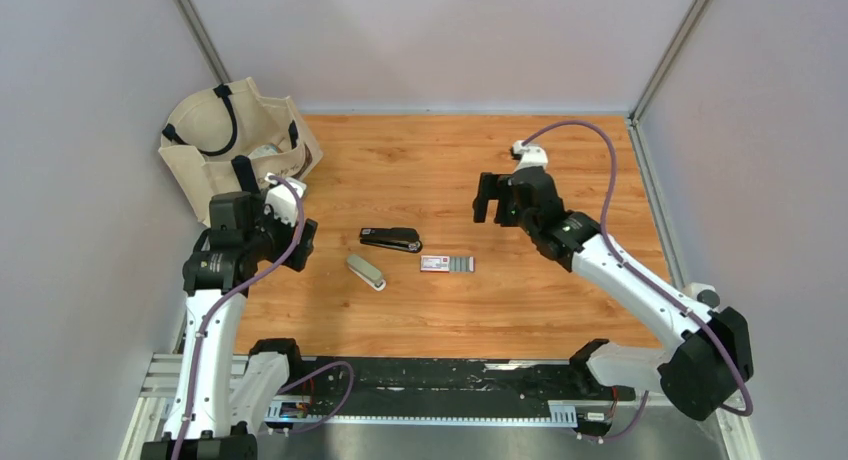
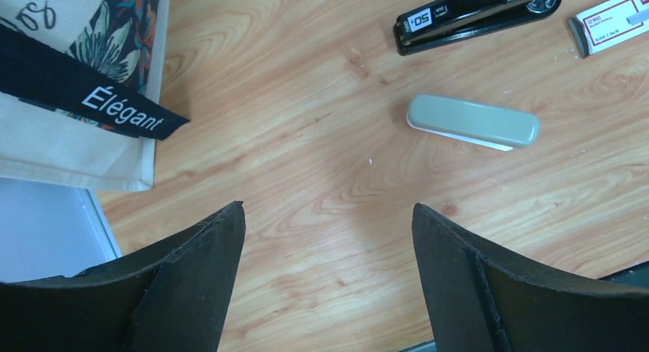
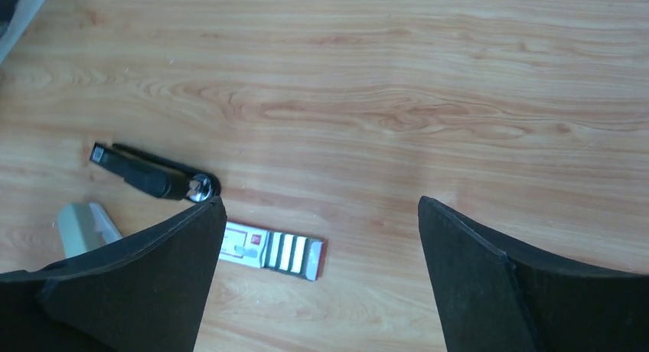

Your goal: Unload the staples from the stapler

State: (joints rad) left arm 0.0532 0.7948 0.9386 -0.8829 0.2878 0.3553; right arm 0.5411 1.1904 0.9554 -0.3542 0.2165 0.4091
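My right gripper moves down and left in the top view next, turning astride the oblong object's near end (image 1: pixel 374 279), since that object lies angled.
The black stapler (image 1: pixel 390 239) lies closed on the wooden table, mid-left; it also shows in the left wrist view (image 2: pixel 474 11) and the right wrist view (image 3: pixel 149 176). The staples are in view. My left gripper (image 1: pixel 303 242) hovers left of the stapler, open, with only bare wood between its fingers (image 2: pixel 327 222). My right gripper (image 1: pixel 485 198) hangs above and to the right of the stapler, open and empty (image 3: pixel 317 206).
A pale grey-beige oblong object (image 1: pixel 366 271) (image 2: pixel 472 122) lies just in front of the stapler. A flat red-and-white pack (image 1: pixel 447 264) (image 3: pixel 272 249) with grey strips sits to its right. A beige tote bag (image 1: pixel 235 140) (image 2: pixel 69 84) stands at the back left.
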